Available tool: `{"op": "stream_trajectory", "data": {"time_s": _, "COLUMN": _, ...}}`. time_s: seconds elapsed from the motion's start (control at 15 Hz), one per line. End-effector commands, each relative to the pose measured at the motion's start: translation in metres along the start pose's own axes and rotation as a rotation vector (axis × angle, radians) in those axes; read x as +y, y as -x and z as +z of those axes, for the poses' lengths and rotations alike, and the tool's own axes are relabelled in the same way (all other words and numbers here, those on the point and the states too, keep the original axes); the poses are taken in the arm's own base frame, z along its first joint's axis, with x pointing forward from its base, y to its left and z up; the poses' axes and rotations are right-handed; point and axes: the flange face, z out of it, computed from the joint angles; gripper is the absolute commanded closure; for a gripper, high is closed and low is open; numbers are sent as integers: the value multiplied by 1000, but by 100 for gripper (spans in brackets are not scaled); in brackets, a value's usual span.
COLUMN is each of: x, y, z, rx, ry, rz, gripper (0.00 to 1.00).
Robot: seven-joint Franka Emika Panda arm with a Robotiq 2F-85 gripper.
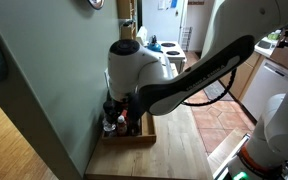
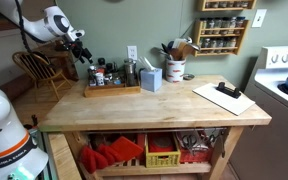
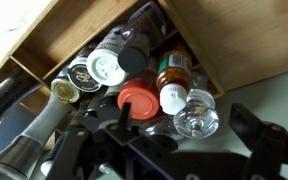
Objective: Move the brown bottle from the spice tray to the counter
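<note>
The robot next needs to lower its gripper slightly to the brown bottle's pale cap [image 1: 121,120] [image 3: 173,98].
The spice tray [image 2: 112,90] stands at the back left of the wooden counter [image 2: 144,108], against the wall, and is full of jars. It also shows in an exterior view [image 1: 144,135] and in the wrist view [image 3: 44,40]. In the wrist view a brown bottle [image 3: 172,72] with a pale cap stands among the jars, between a red-capped jar [image 3: 139,100] and a clear glass-topped bottle [image 3: 196,112]. My gripper [image 3: 181,120] is open and empty. It hangs just above these jars, roughly over the glass-topped bottle. In an exterior view the gripper [image 2: 84,50] is above the tray's left end.
Dark black-capped bottles [image 3: 134,55] fill the tray's middle. The green wall [image 1: 44,90] is close behind the tray. A blue box [image 2: 151,78], a utensil crock [image 2: 174,68] and a clipboard [image 2: 224,96] sit on the counter. A white cooker [image 2: 284,90] stands beside it.
</note>
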Motion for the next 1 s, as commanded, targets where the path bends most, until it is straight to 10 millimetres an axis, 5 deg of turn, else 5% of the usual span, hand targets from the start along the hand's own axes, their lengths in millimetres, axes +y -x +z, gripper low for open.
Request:
{"op": "stream_trajectory", "data": {"time_s": 0.0, "x": -7, "y": -6, "z": 19, "rx": 1, "ry": 15, "rz": 11, "gripper": 1}}
{"op": "stream_trajectory", "data": {"time_s": 0.27, "x": -7, "y": -12, "z": 32, "rx": -10, "ry": 23, "rz": 9, "gripper": 22}}
{"op": "stream_trajectory", "data": {"time_s": 0.4, "x": -5, "y": -16, "z": 36, "rx": -17, "ry": 19, "rz": 5, "gripper": 43}}
{"op": "stream_trajectory", "data": {"time_s": 0.93, "x": 3, "y": -22, "z": 42, "rx": -79, "ry": -26, "rz": 9, "gripper": 63}}
